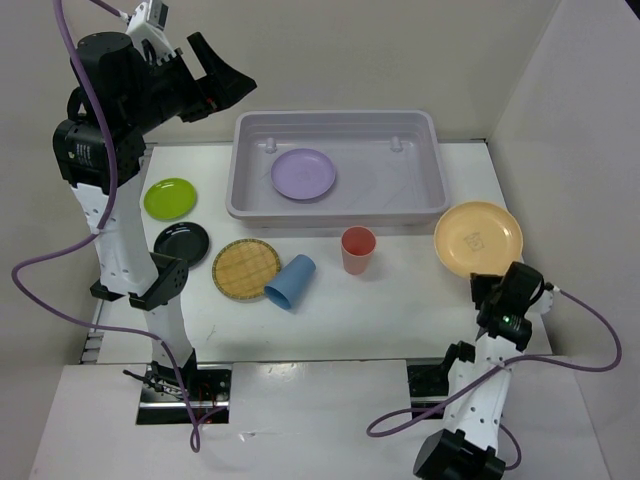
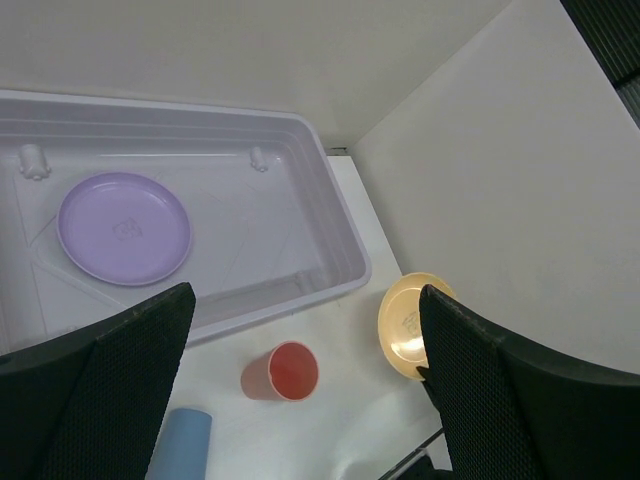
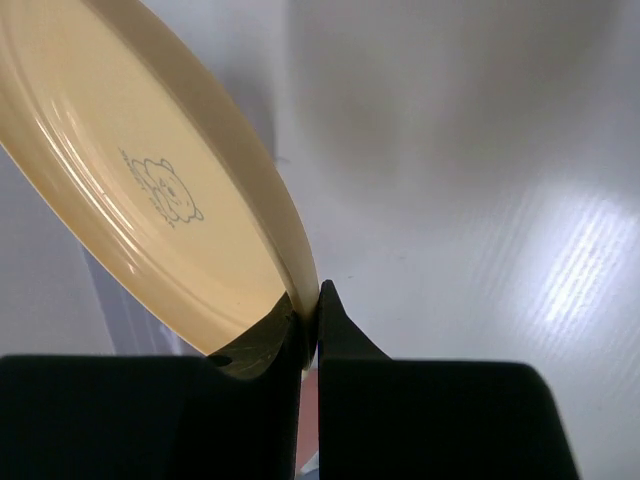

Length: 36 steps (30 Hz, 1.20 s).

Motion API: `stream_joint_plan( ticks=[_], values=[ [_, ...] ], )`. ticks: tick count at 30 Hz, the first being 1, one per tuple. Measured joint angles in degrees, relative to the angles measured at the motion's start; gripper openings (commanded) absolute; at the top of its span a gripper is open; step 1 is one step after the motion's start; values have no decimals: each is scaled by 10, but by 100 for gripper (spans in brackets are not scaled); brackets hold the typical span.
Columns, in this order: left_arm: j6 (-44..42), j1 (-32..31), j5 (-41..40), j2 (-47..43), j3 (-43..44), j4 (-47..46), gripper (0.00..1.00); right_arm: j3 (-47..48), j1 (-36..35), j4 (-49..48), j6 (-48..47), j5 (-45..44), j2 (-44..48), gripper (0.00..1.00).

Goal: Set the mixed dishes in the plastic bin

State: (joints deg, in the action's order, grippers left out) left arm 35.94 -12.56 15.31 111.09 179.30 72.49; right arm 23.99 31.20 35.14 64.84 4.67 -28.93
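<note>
The robot should next move its right gripper up, outward and left in the top view to clear the bin's side, then lower it onto the lavender plate (image 1: 303, 173) and let go.
The plastic bin (image 1: 250, 190) stands at the back centre with the lavender plate (image 1: 303, 173) inside. My right gripper (image 1: 492, 287) is shut on the near rim of the orange-yellow plate (image 1: 478, 238), right of the bin; the wrist view shows the plate (image 3: 150, 200) pinched between the fingers and tilted. The salmon-red cup (image 1: 358, 249) stands upright in front of the bin. The blue cup (image 1: 290, 282) lies on its side beside the woven tan plate (image 1: 245, 268). The black plate (image 1: 181, 243) and lime green plate (image 1: 170, 197) lie at the left. My left gripper (image 1: 215, 75) is open, raised high left of the bin.
White walls close in the table at the back and right. The left arm's column (image 1: 130, 250) stands by the black and green plates. Cables hang off both arms near the front edge.
</note>
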Motion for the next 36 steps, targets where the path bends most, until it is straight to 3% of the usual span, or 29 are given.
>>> stream_joint_plan(
  ticks=[7,10,17,24,27,33,36],
  values=[
    [0,-2,-1,-4,0,5,99,124,-28,-21,-15,28,-43,0],
    [0,-9,-10,-14,-1,12,99,160,-103,-64,-9,36,-99,0],
    [0,-50,-44,-59,-10,23,99,276,-374,-162,4,-31,-323,0],
    [0,-59,-85,-148,-77,26,99,429,-460,-226,-23,-30,-560,0],
    [-3,-59,-99,-217,-169,20,99,505,-472,-236,-40,-20,-650,0],
    [-8,-59,-115,-422,-543,-121,99,632,-497,-236,-73,15,-798,0],
    [1,-59,-114,-463,-612,-148,99,686,-504,-225,-91,25,-862,0]
  ],
)
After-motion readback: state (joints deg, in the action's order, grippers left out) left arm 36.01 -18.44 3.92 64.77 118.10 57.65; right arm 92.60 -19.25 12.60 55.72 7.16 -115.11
